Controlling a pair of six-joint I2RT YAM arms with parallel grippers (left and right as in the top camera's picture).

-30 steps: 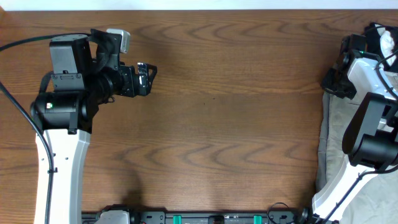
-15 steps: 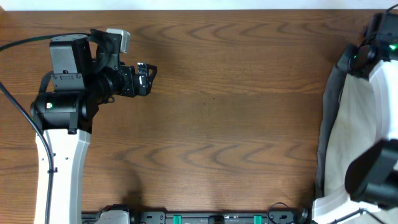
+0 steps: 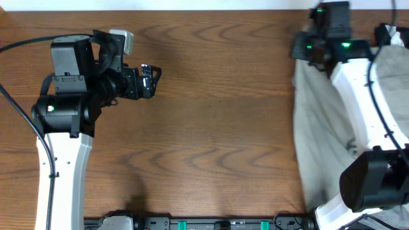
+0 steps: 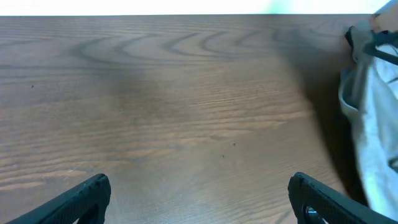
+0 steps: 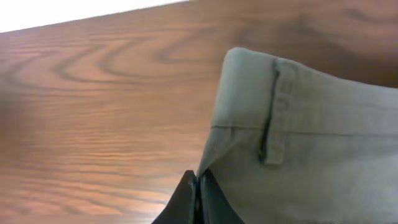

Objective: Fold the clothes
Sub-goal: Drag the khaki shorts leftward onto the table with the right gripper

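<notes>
Next, my right gripper draws the shorts' raised waistband over the open wood beside it toward the table's middle (image 3: 246,62) (image 5: 93,134), then opens over the wood.
The pale khaki-green shorts (image 3: 323,137) hang along the table's right side, stretched from the far right corner down to the near edge. My right gripper (image 3: 305,51) is shut on the shorts at the waistband, near a belt loop (image 5: 273,124), and holds that edge up above the wood. The pinch shows in the right wrist view (image 5: 198,199). My left gripper (image 3: 152,78) is open and empty at the far left, its fingers wide apart (image 4: 199,199) above bare wood. The shorts show at the right edge of the left wrist view (image 4: 373,118).
More pale cloth (image 3: 396,70) lies at the far right edge behind my right arm. The brown wooden table (image 3: 217,128) spans the middle between both arms. A rail runs along the near edge (image 3: 211,223).
My right gripper has swung from the right edge toward the far middle-right, pulling the shorts leftward onto the table. The left arm has not moved.
</notes>
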